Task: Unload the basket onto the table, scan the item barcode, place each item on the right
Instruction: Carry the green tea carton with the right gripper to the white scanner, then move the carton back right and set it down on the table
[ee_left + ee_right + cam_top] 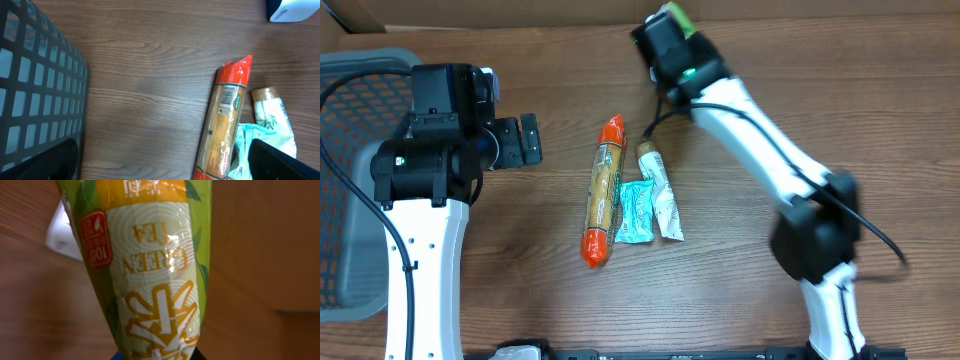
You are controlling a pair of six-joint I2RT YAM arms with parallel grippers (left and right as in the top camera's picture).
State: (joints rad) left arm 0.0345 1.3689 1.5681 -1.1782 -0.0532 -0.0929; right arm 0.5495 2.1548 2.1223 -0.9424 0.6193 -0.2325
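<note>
The tabletop is empty below my right gripper and to its right in the overhead view. I should swing the packet that way and back, lower it and let it go.
My right gripper (667, 38) is raised over the table's far edge and shut on a green tea packet (679, 17). In the right wrist view the green, yellow and white packet (150, 265) fills the frame, its print upside down, with my right gripper (157, 356) pinching its lower end. No barcode shows on this face. My left gripper (527, 139) hovers open and holds nothing, left of the items lying on the table. In the left wrist view my left gripper (162, 162) has its fingers (282, 162) at the bottom corners.
A long orange spaghetti packet (603, 190) (225, 120) lies mid-table and carries a small barcode label (229, 95). Beside it lie a teal sachet (635, 212) and a white bamboo-print packet (661, 195). A grey mesh basket (350, 170) (35, 90) stands at the left.
</note>
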